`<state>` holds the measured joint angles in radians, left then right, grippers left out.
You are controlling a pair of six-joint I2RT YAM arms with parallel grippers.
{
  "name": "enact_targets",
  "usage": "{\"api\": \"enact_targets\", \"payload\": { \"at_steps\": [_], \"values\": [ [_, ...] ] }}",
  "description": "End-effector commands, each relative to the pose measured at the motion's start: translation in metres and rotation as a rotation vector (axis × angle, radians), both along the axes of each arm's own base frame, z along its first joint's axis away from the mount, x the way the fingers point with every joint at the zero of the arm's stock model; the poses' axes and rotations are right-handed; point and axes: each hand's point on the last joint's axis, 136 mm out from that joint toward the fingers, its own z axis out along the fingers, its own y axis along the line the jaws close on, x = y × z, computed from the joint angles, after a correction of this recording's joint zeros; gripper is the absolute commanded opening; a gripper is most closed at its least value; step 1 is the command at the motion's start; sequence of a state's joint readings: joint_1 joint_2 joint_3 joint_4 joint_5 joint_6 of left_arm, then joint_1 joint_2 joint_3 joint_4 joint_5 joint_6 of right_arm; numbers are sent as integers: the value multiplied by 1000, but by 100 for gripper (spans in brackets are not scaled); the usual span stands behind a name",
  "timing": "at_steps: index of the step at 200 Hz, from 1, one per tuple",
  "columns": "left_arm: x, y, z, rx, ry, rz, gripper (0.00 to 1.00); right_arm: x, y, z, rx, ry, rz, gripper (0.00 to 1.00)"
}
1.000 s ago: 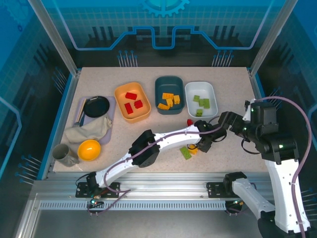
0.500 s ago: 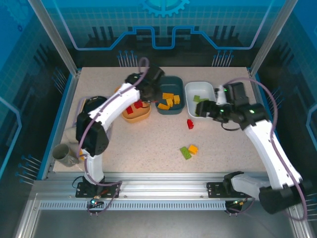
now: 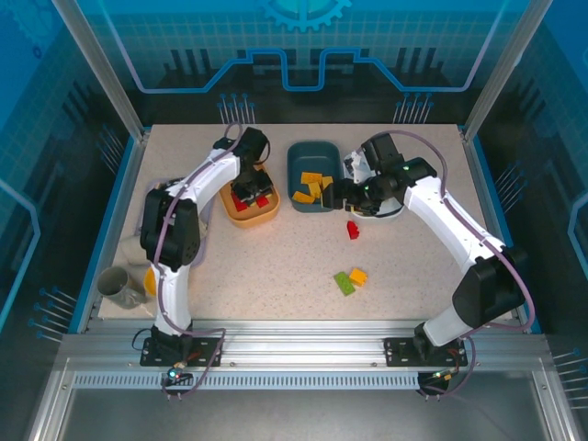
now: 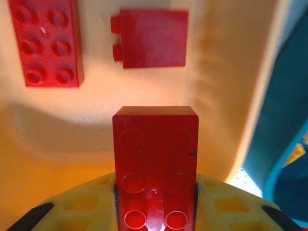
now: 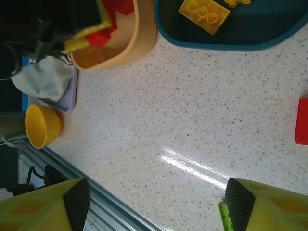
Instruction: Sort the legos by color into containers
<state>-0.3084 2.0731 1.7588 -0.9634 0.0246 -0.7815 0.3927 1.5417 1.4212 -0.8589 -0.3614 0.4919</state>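
The left gripper will next go down a little and open its fingers to let go of the red lego, because the open bottom of the orange tub is right below the lego.
My left gripper (image 3: 249, 190) is over the orange tub (image 3: 230, 209), shut on a red lego (image 4: 155, 159) that stands up between its yellow fingers. Two more red legos (image 4: 46, 43) lie on the tub floor (image 4: 96, 125) ahead of it. My right gripper (image 3: 346, 191) hovers open with nothing between its pads, over the table by the teal tub (image 3: 306, 158), which holds orange-yellow legos (image 3: 314, 184). Beneath it the bare tabletop (image 5: 159, 144) shows. A red lego (image 3: 352, 229) lies on the table just below, and a green lego (image 3: 344, 283) and an orange-yellow lego (image 3: 358, 275) nearer the front. The white tub (image 3: 381, 214) is mostly hidden by the right arm.
A grey mug (image 3: 118, 287) stands at the front left. A yellow bowl (image 5: 42, 126) and a crumpled cloth (image 5: 45, 79) on a tray lie left of the orange tub. The metal rail (image 3: 294, 354) runs along the table's near edge.
The left arm swung from the loose legos at the front right to the orange tub and rose on the way. The right arm swept left from the right side to beside the teal tub.
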Motion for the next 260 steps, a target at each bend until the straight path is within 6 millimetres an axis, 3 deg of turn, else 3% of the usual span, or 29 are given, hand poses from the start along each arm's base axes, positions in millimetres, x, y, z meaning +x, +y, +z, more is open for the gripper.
{"api": "enact_targets", "payload": {
  "at_steps": [1, 65, 97, 114, 140, 186, 206, 229, 241, 260],
  "values": [
    [-11, -5, -9, -32, 81, 0, 27, -3, 8, 2, 21, 10, 38, 77],
    [-11, 0, -33, -45, 145, -38, 32, -11, 2, -9, -1, 36, 25, 77],
    [-2, 4, -30, -30, 123, -39, 52, -20, -13, -26, -91, 61, 28, 78],
    [5, 4, -15, -22, 82, -42, 62, -27, -26, -34, -169, 64, 33, 77],
    [11, 4, 17, -12, 2, -43, 68, -39, -42, -44, -279, 66, 63, 76],
    [2, 5, 93, -2, -234, 0, 76, -46, -57, -66, -496, 88, 79, 71],
    [-10, -2, 127, -36, -361, -2, 76, -49, -57, -79, -534, 110, 66, 71],
    [-31, -13, 152, -110, -475, -28, 77, -47, -63, -93, -542, 106, 17, 74],
    [-46, -22, 159, -164, -520, -57, 77, -42, -67, -100, -525, 78, -1, 74],
    [-76, -28, 149, -205, -518, -90, 77, -33, -69, -112, -532, 26, -2, 73]
  ]
}}
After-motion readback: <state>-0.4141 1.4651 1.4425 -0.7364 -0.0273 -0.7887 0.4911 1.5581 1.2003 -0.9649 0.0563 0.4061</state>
